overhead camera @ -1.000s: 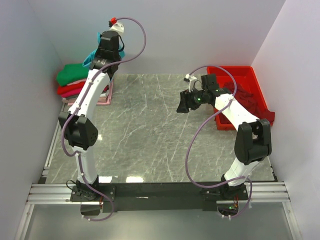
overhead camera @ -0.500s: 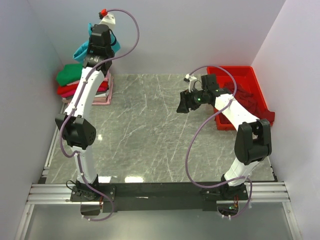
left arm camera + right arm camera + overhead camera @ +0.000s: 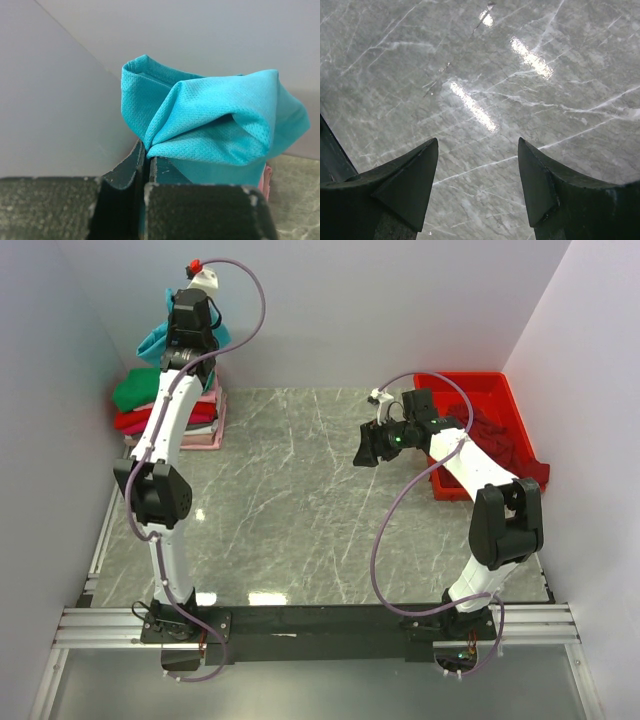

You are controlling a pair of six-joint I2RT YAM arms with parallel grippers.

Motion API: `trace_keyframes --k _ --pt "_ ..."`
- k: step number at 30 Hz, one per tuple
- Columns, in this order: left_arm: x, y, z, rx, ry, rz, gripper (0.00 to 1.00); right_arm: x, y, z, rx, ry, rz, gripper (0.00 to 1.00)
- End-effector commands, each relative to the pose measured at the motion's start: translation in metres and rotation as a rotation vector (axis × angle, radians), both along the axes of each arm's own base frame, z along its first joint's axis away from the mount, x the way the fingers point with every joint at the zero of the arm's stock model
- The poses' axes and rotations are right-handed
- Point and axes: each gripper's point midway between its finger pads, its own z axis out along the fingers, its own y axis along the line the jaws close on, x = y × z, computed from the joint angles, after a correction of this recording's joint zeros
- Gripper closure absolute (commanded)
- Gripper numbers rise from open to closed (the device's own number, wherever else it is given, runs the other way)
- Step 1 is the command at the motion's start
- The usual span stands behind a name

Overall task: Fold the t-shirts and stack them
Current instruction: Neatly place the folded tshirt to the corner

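I will lower the teal-blue t-shirt with my left gripper next and move it to the left in the top view, over the green shirt [image 3: 135,392]. Then I will open the gripper.
My left gripper [image 3: 146,150] is shut on a bunched teal-blue t-shirt [image 3: 215,120]. It holds the shirt high against the back wall, above a stack of folded t-shirts. From above, the teal cloth [image 3: 153,342] hangs beside the left gripper [image 3: 188,328]. The stack has a green shirt [image 3: 135,392] on top, a red one [image 3: 135,420] under it and a pink one [image 3: 207,438] at the bottom. A dark maroon shirt [image 3: 503,438] lies in the tray at the right. My right gripper [image 3: 365,448] hovers open over the bare table, and nothing sits between its fingers [image 3: 415,175].
A bright red plastic tray [image 3: 470,385] stands at the back right, with maroon cloth hanging over its near corner. The grey marble tabletop [image 3: 290,500] lies between the arms. White walls close in on the left, back and right.
The left arm has lifted the teal-blue shirt higher and further left, up above the stack. The right arm has not moved.
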Motion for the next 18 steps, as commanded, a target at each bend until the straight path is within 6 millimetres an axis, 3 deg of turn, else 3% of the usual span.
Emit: trace_keyframes --k 1,11,18 --pt "0.006 0.006 0.029 -0.030 -0.112 -0.012 1.00 0.003 0.000 0.019 0.020 -0.061 -0.003 0.28" --pt "0.031 0.033 0.012 -0.051 -0.152 0.017 1.00 0.002 -0.001 0.016 0.013 -0.052 -0.002 0.28" --pt "0.052 0.056 -0.022 -0.073 -0.135 0.030 1.00 0.004 -0.002 0.011 0.001 -0.041 -0.001 0.28"
